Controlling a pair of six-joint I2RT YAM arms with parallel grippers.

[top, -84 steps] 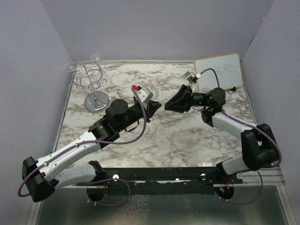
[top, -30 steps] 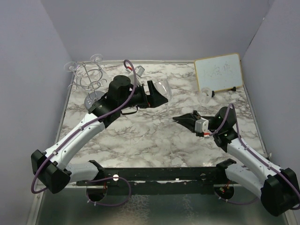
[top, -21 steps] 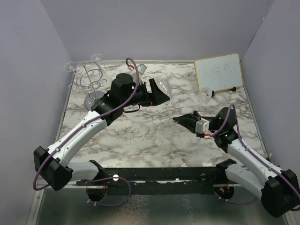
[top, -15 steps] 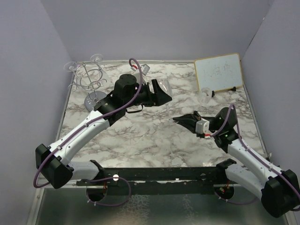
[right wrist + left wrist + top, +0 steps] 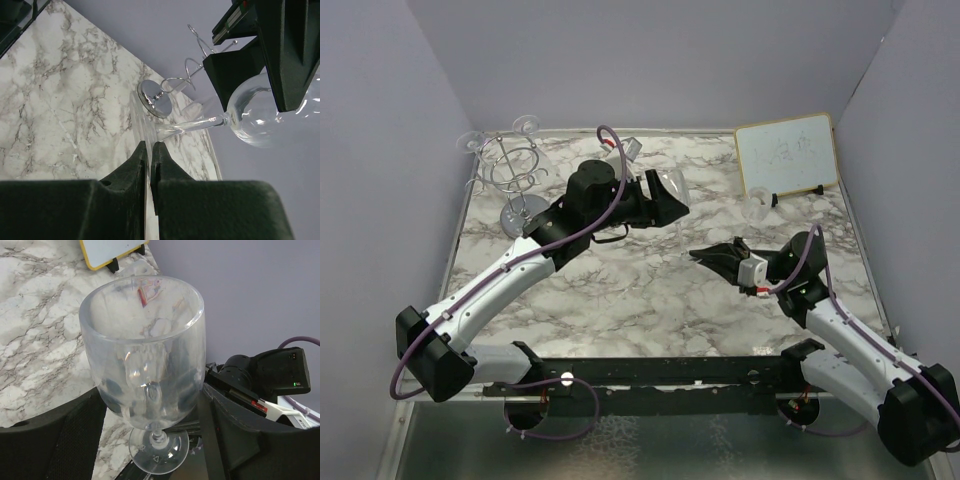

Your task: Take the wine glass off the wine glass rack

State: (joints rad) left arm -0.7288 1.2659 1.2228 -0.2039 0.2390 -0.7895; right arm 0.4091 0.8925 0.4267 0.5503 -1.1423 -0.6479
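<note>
My left gripper has bare marble by the small clear object below it, to its right in the top view. I need to carry over, lower and release the glass (image 5: 670,184) next.
The clear wine glass (image 5: 670,184) hangs in the air over the middle of the marble table (image 5: 620,290), off the wine glass rack (image 5: 516,172) at the back left. My left gripper (image 5: 662,200) is shut on its bowl (image 5: 145,350), one finger against each side. The right gripper (image 5: 698,255) is shut on the rim of the glass's thin foot (image 5: 142,125). In the right wrist view the stem (image 5: 200,124) runs from there up to the bowl (image 5: 255,112). The rack's mirror base (image 5: 154,95) shows behind.
Two other glass feet (image 5: 527,123) sit in the rack's top loops. A yellow-framed whiteboard (image 5: 787,152) leans at the back right, with a small clear object (image 5: 757,207) in front of it. Purple walls close in on three sides.
Over the last second my left jaws have narrowed onto the bowl and the left wrist has shifted slightly right. The right arm has held still on the foot.
</note>
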